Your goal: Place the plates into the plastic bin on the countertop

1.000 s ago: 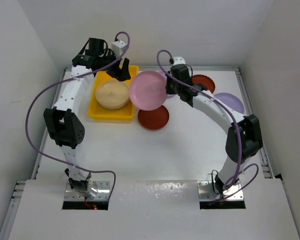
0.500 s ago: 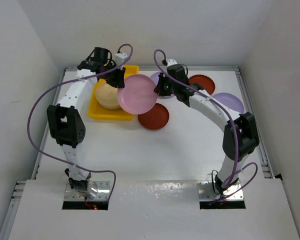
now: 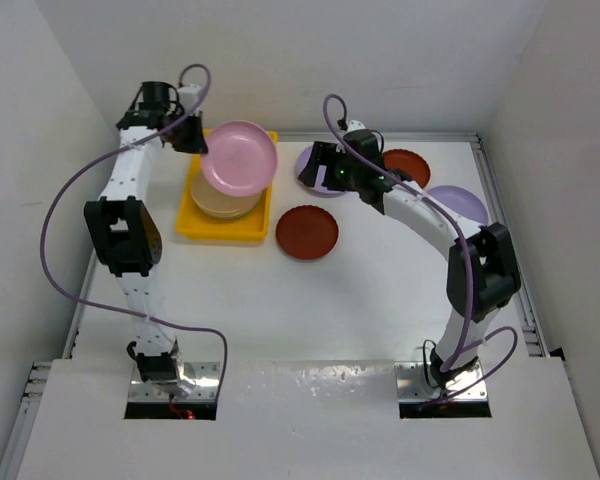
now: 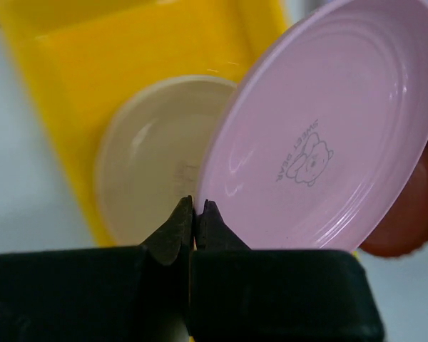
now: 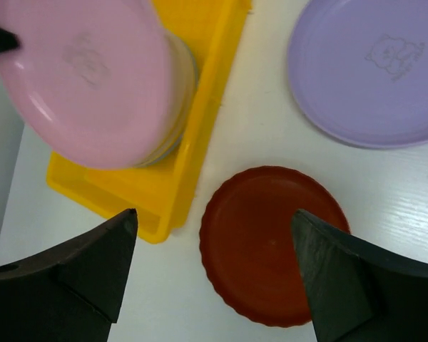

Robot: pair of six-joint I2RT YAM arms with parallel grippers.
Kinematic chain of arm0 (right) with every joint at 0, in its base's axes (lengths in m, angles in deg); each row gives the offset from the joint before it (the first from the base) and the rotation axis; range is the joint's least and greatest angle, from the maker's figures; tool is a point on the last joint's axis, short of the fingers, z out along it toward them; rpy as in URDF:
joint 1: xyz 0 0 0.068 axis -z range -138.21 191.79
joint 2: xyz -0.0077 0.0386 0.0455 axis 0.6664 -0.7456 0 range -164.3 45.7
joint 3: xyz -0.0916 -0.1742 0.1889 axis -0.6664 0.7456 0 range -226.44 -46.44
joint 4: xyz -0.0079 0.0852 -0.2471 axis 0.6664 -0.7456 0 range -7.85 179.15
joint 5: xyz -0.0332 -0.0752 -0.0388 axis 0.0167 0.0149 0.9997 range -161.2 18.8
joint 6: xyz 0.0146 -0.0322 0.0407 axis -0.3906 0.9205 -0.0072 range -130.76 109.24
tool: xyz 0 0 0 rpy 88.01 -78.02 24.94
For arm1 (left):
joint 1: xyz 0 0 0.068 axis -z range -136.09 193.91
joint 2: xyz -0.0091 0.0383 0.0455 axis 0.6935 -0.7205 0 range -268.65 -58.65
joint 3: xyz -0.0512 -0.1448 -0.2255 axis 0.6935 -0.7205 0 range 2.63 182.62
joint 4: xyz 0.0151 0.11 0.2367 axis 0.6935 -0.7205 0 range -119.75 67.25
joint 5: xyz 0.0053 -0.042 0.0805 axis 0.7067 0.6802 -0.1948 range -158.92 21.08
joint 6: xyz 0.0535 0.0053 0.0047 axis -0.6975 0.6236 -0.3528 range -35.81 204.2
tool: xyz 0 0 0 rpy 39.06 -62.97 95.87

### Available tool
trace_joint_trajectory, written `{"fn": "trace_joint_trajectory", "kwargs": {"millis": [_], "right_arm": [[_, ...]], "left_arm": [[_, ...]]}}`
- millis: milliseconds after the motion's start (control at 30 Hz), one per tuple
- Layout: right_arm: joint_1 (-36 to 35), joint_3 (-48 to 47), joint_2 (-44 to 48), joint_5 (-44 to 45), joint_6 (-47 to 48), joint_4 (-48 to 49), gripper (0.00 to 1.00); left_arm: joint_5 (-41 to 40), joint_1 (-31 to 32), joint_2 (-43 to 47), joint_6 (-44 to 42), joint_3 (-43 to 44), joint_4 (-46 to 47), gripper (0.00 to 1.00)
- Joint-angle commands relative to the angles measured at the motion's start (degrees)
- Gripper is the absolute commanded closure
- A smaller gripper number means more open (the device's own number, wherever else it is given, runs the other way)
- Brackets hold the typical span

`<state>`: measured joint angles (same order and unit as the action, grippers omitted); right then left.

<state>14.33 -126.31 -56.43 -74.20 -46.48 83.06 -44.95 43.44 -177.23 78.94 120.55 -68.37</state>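
I will next take my right gripper away from the bin and lower it onto the lilac plate's rim (image 3: 346, 183) opposite the bin.
My left gripper (image 3: 198, 145) (image 4: 195, 210) is shut on the rim of a pink plate (image 3: 238, 157) (image 4: 321, 135). The plate hangs tilted over the yellow plastic bin (image 3: 192, 225) (image 4: 128, 50). A stack topped by a cream plate (image 3: 223, 203) (image 4: 150, 171) lies in the bin beneath it. My right gripper (image 3: 315, 172) (image 5: 214, 214) stands open and empty to the right of the bin, above a dark red plate (image 3: 307, 232) (image 5: 271, 242) on the white countertop (image 3: 360, 290). A lilac plate (image 3: 303, 160) (image 5: 371, 71) lies just behind it.
A second dark red plate (image 3: 408, 166) and another lilac plate (image 3: 458, 204) lie at the back right. Metal rails (image 3: 502, 200) edge the countertop, with white walls close behind and on both sides. The right arm spans the right half of the table.
The right gripper opened, let go of the pink plate and drew back to the right. The left gripper shut on the plate's rim and carried it left over the bin.
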Motion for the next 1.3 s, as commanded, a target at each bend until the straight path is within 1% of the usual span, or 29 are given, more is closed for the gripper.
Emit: {"fn": "trace_joint_trajectory", "kwargs": {"millis": [0,33,67,100,133,167,200,333,400,433,467,500,533,567,600,633,667,700,733,800,833,867,933,967,1033,1133,1167,1233,1267], "right_arm": [[3.3,2.0,0.5,2.2,-5.1,1.9,0.14],[4.2,2.4,0.5,2.6,-5.7,1.7,0.12],[5.0,3.2,0.4,4.6,-7.0,1.3,0.10],[5.6,3.3,0.4,5.3,-7.3,0.7,0.06],[5.8,3.4,0.2,6.2,-7.6,0.6,0.06],[6.8,3.2,-0.8,8.9,-8.6,-1.0,0.03],[7.4,3.1,-1.3,9.7,-9.1,-1.6,0.00],[9.9,-1.6,-6.8,13.5,-13.0,-7.3,0.00],[11.9,-4.2,-11.3,13.3,-16.6,-8.1,0.00],[12.5,-5.1,-12.5,13.1,-17.8,-10.2,0.00],[13.0,-7.0,-13.8,12.9,-18.8,-9.6,0.00],[13.6,-9.5,-17.6,11.5,-21.3,-9.9,0.00],[13.9,-10.2,-18.9,11.4,-21.8,-10.7,0.00],[13.9,-12.8,-22.2,11.1,-22.3,-11.0,0.00],[13.9,-13.6,-23.2,11.3,-23.8,-11.0,0.00],[14.0,-14.2,-24.1,11.2,-24.3,-10.7,0.00],[13.9,-15.6,-26.2,11.9,-26.0,-10.6,0.00],[12.9,-15.8,-26.7,11.9,-26.3,-10.4,0.04],[13.8,-15.8,-27.7,11.9,-26.7,-8.4,0.19],[13.9,-15.9,-28.9,12.2,-27.5,-6.7,0.34],[14.0,-16.4,-29.9,12.1,-29.4,-6.5,0.45],[13.9,-17.5,-30.4,11.9,-29.9,-6.5,0.51],[14.0,-19.0,-32.3,10.9,-31.8,-6.7,0.60],[14.1,-20.0,-32.9,10.7,-32.2,-6.7,0.62],[14.0,-21.5,-34.7,10.5,-33.6,-8.2,0.62],[13.9,-22.0,-36.3,10.7,-35.5,-9.2,0.68],[13.9,-22.0,-36.5,10.7,-36.4,-9.2,0.76],[14.1,-21.9,-36.7,10.7,-37.0,-9.3,0.86],[14.2,-21.8,-36.7,10.8,-36.9,-9.5,0.96]], "left_arm": [[-3.2,-6.7,-2.2,6.7,5.3,4.0,1.00],[-3.8,-8.2,-3.9,7.4,5.3,4.1,1.00],[-5.2,-8.2,-4.9,8.1,5.9,4.7,1.00],[-5.8,-8.9,-5.8,8.2,5.9,4.7,1.00],[-5.8,-8.9,-6.5,8.2,5.9,4.7,1.00],[-5.8,-8.9,-7.0,8.2,5.9,4.7,1.00],[-5.0,-8.9,-7.5,8.7,4.2,4.7,1.00],[-4.5,-8.9,-8.1,8.7,1.1,4.7,1.00],[-4.5,-8.9,-8.1,8.7,0.5,4.7,1.00],[-4.5,-8.9,-8.1,8.7,-0.2,4.7,1.00],[-4.5,-8.9,-8.1,8.1,-0.9,4.1,0.99],[-4.5,-8.9,-8.1,8.1,-0.9,4.1,0.96],[-4.5,-8.9,-8.1,7.5,-1.4,3.6,0.94],[-5.0,-8.4,-8.1,6.9,-1.4,3.6,0.92],[-5.0,-8.4,-8.1,6.9,-1.9,3.6,0.88],[-5.7,-8.4,-8.6,6.9,-1.9,3.0,0.82],[-6.5,-8.4,-8.6,6.2,-1.9,3.0,0.80],[-7.0,-8.4,-8.6,6.2,-2.4,3.0,0.77],[-7.0,-8.4,-8.6,6.2,-2.4,2.5,0.72],[-7.5,-8.4,-8.6,5.7,-2.4,1.9,0.70],[-7.5,-8.4,-8.6,5.7,-2.4,1.9,0.68],[-7.5,-8.4,-8.6,5.2,-2.4,1.9,0.67],[-8.1,-7.9,-8.1,5.2,-2.4,1.9,0.65],[-8.1,-7.9,-7.5,4.6,-2.4,1.9,0.63],[-8.1,-7.9,-7.0,4.0,-2.4,1.4,0.62],[-9.5,-6.7,-6.3,2.6,-2.4,1.4,0.60],[-10.0,-6.1,-6.3,2.6,-2.4,1.4,0.60],[-10.7,-5.6,-7.0,2.0,-2.4,1.4,0.61],[-10.7,-5.6,-7.0,1.5,-2.4,0.9,0.71]]}}
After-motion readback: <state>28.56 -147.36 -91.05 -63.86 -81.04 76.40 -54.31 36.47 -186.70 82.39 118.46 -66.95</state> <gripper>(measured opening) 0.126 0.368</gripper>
